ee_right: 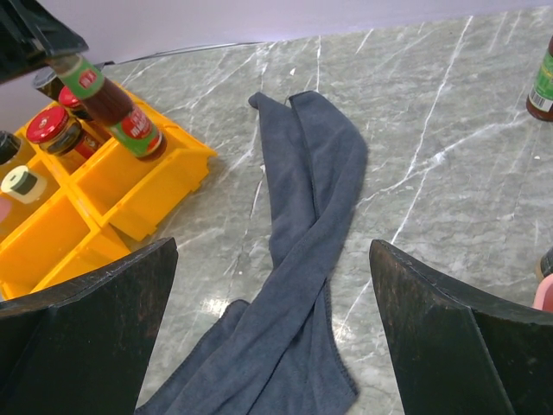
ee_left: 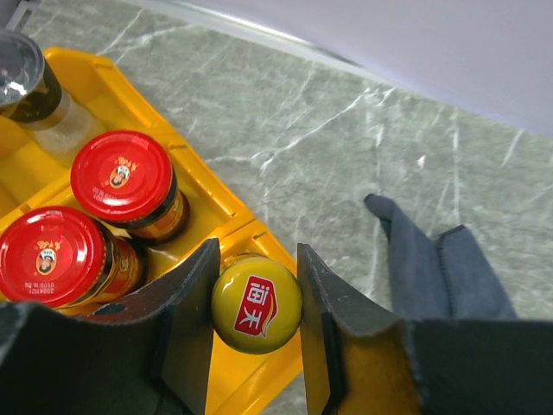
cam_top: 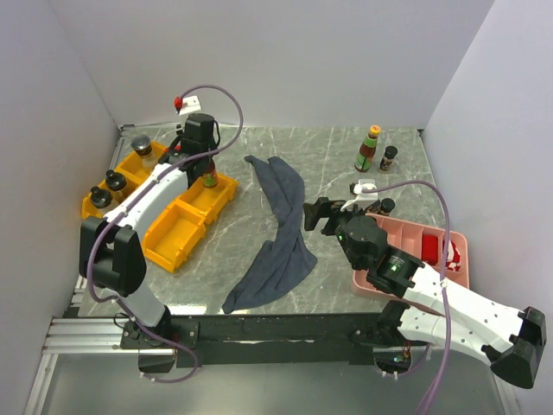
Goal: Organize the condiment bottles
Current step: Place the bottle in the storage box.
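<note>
The sauce bottle's base already lines up with the compartment beside the red-lidded jars. My left gripper needs to move down toward the bottom of that compartment next and release the sauce bottle's cap.
My left gripper (ee_left: 257, 259) is shut on the cap of a yellow-capped sauce bottle (ee_left: 257, 303), which is held just above a compartment of the yellow bins (ee_left: 173, 130). The same bottle (ee_right: 112, 108) shows in the right wrist view, and from above (cam_top: 208, 177) under the left gripper (cam_top: 203, 169). Two red-lidded jars (ee_left: 123, 177) (ee_left: 47, 257) and a silver-capped shaker (ee_left: 22, 73) stand in nearby compartments. Far right stand an orange-capped sauce bottle (cam_top: 369, 149) and small black-capped bottles (cam_top: 388, 158) (cam_top: 386, 206). My right gripper (cam_top: 313, 214) (ee_right: 272, 337) hangs open above the cloth, holding nothing.
A grey-blue cloth (cam_top: 281, 233) (ee_right: 311, 216) lies crumpled across the table's middle, its end close to the bins (cam_top: 177, 233). A pink tray (cam_top: 406, 232) with red packets (cam_top: 436, 249) sits at the right, beside my right arm. White walls enclose the table on three sides.
</note>
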You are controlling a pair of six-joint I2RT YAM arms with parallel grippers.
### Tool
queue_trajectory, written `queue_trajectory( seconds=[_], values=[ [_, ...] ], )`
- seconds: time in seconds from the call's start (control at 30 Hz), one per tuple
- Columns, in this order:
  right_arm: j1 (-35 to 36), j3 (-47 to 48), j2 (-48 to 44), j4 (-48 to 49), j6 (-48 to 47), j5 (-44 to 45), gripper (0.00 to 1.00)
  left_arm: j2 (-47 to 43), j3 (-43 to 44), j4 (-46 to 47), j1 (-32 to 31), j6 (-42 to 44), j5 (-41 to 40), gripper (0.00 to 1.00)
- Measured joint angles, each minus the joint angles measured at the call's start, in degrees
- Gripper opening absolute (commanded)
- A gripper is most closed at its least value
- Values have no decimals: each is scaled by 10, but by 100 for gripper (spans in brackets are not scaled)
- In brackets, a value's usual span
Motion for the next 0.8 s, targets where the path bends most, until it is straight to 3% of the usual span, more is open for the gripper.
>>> queue_trajectory(
  seconds=[0.27,0.37,0.47,0.53,0.63,0.8],
  values=[
    [0,0,8,0,-1,-2,100,6,-56,27,2,-2,5,1],
    [0,0,8,0,-3,-2,100,9,-76,48,2,-2,12,7],
    [0,0,8,0,-5,-2,100,14,-83,58,2,-2,18,26],
    [0,0,8,0,-5,-2,100,16,-83,67,2,-2,23,32],
    [0,0,8,0,-7,-2,100,20,-83,75,2,-2,25,55],
    [0,0,7,0,-7,-2,100,19,-83,94,2,-7,26,67]
  ],
)
